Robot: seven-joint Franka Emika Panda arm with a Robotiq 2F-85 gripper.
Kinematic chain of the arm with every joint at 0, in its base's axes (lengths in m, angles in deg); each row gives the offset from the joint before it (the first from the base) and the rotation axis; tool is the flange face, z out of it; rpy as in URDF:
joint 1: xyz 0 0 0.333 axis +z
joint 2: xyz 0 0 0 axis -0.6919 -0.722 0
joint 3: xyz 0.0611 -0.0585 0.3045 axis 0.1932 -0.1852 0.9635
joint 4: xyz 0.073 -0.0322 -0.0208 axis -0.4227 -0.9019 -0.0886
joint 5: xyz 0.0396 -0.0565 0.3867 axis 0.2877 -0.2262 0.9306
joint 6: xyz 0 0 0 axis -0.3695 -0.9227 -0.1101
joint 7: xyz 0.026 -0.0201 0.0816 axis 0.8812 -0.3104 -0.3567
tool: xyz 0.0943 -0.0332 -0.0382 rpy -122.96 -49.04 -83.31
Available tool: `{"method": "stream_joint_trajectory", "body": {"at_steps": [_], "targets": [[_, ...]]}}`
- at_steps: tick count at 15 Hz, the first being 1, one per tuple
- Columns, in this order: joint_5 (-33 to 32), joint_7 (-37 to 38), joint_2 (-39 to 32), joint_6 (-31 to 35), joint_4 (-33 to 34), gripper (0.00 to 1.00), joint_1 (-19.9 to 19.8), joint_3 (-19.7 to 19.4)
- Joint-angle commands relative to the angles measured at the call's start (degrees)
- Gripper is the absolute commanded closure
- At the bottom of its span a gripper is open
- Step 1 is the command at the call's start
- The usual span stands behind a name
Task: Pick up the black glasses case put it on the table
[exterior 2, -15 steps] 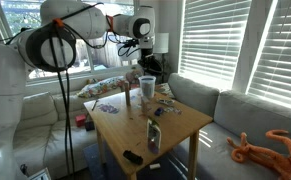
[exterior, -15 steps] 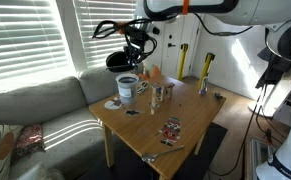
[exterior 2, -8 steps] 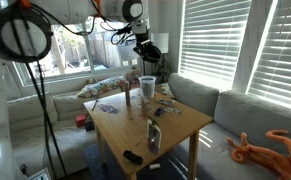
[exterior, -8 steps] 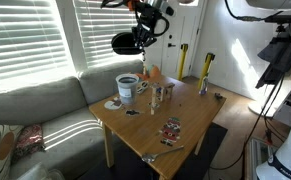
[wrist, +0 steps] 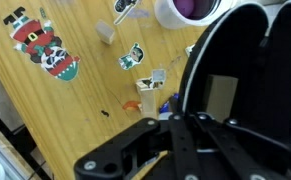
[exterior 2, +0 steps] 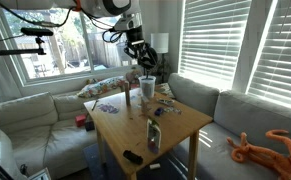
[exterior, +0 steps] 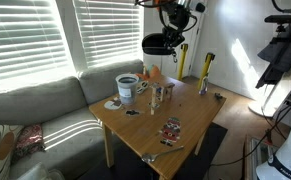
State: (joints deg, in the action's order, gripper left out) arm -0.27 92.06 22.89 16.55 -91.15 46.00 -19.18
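Note:
My gripper needs to lower the case (exterior: 156,45) onto the bare, open table near the edge by the sofa next, clear of the cup, and let go of it, because that part of the table has room for it.
My gripper (exterior: 171,32) is shut on the black glasses case (exterior: 156,45) and holds it high in the air, above the far side of the light wood table (exterior: 143,132). It hangs well above the white-and-blue cup (exterior: 127,88). In an exterior view the gripper (exterior 2: 136,47) and the case (exterior 2: 145,62) are above the cup (exterior 2: 147,86) at the table's (exterior 2: 180,125) far end. In the wrist view the case (wrist: 247,70) fills the right side between my fingers (wrist: 190,128), with the table top (wrist: 45,115) far below.
On the table are a red-and-black patterned sticker (exterior: 171,128), a small glass (exterior: 160,94), stickers and small items (wrist: 133,57) and a black object (exterior 2: 132,156). A grey sofa (exterior: 35,110) stands beside it, with an orange toy (exterior 2: 270,145) on it.
The arm has carried the case upward and sideways, from beside the window above the cup to high over the table's far side. The case stays in the gripper.

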Motion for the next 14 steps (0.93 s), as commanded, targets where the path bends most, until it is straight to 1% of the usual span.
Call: {"method": "stream_joint_trajectory", "body": {"at_steps": [1,2,3,4,5,10,13,14], "targets": [[1.3,0.7,1.8,0.7,-2.1,0.95,-1.3,0.9],[1.9,1.2,3.3,1.3,-3.9,0.95,-1.4,1.1],[0.4,5.6,2.0,1.3,-3.0,0.99,-1.7,2.0],[-1.2,10.3,0.5,1.1,-1.9,0.99,-2.9,2.0],[-2.3,11.6,-0.4,2.0,-2.1,0.99,-3.7,1.5],[-6.4,17.4,-7.3,0.9,-1.6,0.99,-7.9,-3.0],[-7.0,23.2,-12.3,-1.2,0.8,0.99,-8.7,-5.2],[-5.8,24.0,-13.9,-1.7,1.7,0.99,-8.8,-5.8]]}}
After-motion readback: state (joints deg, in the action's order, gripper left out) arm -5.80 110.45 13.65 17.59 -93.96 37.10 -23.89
